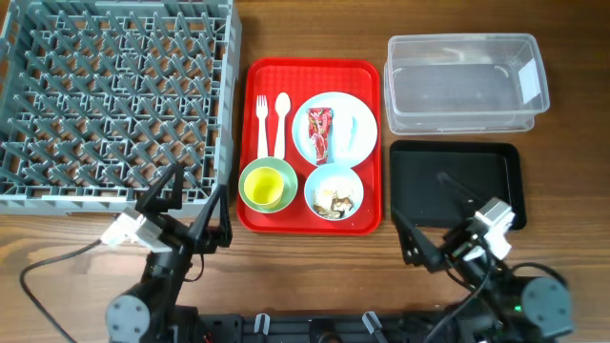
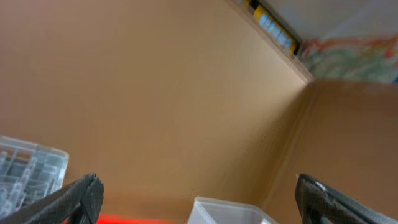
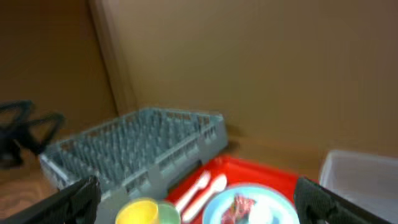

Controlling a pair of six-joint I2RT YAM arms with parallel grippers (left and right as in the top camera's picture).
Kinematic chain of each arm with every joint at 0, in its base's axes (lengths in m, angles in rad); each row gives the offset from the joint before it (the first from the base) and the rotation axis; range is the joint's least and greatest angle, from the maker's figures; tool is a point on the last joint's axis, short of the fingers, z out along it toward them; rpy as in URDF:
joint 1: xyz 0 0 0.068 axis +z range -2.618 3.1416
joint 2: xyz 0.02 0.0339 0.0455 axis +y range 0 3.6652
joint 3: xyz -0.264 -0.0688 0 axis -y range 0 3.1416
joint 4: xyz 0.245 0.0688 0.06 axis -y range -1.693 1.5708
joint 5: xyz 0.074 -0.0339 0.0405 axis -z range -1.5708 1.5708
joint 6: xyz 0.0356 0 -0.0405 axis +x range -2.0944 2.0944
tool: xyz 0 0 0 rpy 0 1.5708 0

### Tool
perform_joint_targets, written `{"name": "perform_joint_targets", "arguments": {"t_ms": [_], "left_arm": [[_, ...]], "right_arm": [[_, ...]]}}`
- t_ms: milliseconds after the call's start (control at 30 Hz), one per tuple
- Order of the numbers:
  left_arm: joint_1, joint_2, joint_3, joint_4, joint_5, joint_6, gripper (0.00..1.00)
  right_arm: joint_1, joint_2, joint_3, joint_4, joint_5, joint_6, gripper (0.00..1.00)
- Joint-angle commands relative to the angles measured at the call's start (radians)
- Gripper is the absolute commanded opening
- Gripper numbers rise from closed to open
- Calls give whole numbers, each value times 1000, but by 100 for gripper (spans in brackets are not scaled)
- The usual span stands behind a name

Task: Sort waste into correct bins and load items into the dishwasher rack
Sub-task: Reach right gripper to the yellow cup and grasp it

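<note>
The yellow-green cup is to the left of my right gripper in the overhead view. My right gripper will move over the blue bowl next and tip down onto the yellow-green cup's rim [image 1: 281, 189] [image 3: 155, 209].
On the red tray [image 1: 253, 86] lie a white fork [image 1: 262, 124] and spoon [image 1: 281, 119]. A pale blue plate [image 1: 335, 103] holds the red wrapper [image 1: 319, 133] and a white wrapper [image 1: 351, 131]. A yellow-green cup [image 1: 262, 188] sits in a green bowl [image 1: 278, 165]. A blue bowl [image 1: 315, 183] holds food scraps [image 1: 335, 200]. The grey rack [image 1: 114, 95] is at far left, the clear tub [image 1: 467, 81] and black tray [image 1: 457, 181] at right. My left gripper [image 1: 195, 205] [image 2: 199, 205] and right gripper [image 1: 434, 214] [image 3: 199, 205] are open, empty, near the front edge.
The right wrist view shows the rack [image 3: 137, 146], cup [image 3: 137, 213], fork [image 3: 196, 186], plate [image 3: 261, 214] and tub [image 3: 360, 174] ahead. The left wrist view shows the rack corner [image 2: 31, 168] and tub [image 2: 230, 211] against a brown wall. A cable [image 1: 48, 262] lies at front left.
</note>
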Motion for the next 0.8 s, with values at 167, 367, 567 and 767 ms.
{"name": "perform_joint_targets", "arguments": {"t_ms": [167,367,567,767], "left_arm": [[-2,437,729,-758,27,73,100],[-2,883,1308,-1445,30,133,100],[-2,1006,1328,-1629,28,125,100],[-2,943,1328,-1633,-81,84,100]], "right_arm": [[-5,640,774,-645,-20,-129,100],[-5,1007,1130,-898,-153,40,100],[41,1183,1129,-894,-188,182,91],[297,1355,1080,-894,24,242,78]]}}
